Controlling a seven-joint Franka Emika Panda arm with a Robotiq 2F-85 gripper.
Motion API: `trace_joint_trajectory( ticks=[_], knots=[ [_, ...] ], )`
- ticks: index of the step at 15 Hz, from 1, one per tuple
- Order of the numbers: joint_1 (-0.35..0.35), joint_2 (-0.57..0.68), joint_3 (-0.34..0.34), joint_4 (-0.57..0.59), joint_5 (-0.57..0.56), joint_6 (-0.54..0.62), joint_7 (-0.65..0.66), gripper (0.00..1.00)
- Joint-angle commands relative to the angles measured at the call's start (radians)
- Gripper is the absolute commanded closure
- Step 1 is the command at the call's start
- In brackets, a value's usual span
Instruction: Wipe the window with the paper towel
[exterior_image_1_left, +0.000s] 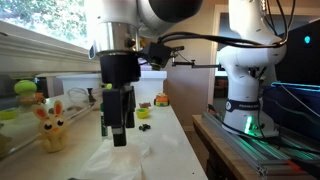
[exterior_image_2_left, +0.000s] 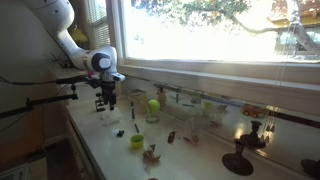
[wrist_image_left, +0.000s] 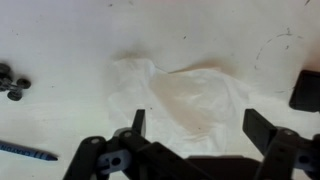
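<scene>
My gripper moves down next, open with fingers spread, onto the crumpled middle of the paper towel, since the towel lies flat on the countertop beneath it.
The paper towel (wrist_image_left: 185, 100) lies crumpled and flat on the white countertop, right under my gripper in the wrist view; it also shows as a pale heap in an exterior view (exterior_image_1_left: 128, 160). My gripper (wrist_image_left: 197, 125) is open, its fingers spread either side of the towel, hanging just above it and holding nothing. It shows in both exterior views (exterior_image_1_left: 116, 132) (exterior_image_2_left: 106, 102). The window (exterior_image_2_left: 215, 35) is a big bright pane above the sill, with foliage behind it; it also shows at the upper left in an exterior view (exterior_image_1_left: 40, 20).
A yellow toy rabbit (exterior_image_1_left: 52, 128) stands beside the gripper. A green cup (exterior_image_2_left: 137, 142), a green ball on a glass (exterior_image_2_left: 154, 106), a black stand (exterior_image_2_left: 238, 160) and small toys sit along the counter. A small black wheeled part (wrist_image_left: 14, 82) and a blue crayon (wrist_image_left: 25, 150) lie near the towel.
</scene>
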Motion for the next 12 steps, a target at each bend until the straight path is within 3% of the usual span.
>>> trace_joint_trajectory(
  ticks=[1,4,12],
  knots=[
    [0.016,0.003,-0.04,-0.04,-0.111,0.087,0.135,0.0],
    [0.011,0.023,-0.052,-0.02,-0.148,0.085,0.154,0.0],
    [-0.002,0.097,-0.04,0.041,-0.092,0.071,0.061,0.0]
  ],
)
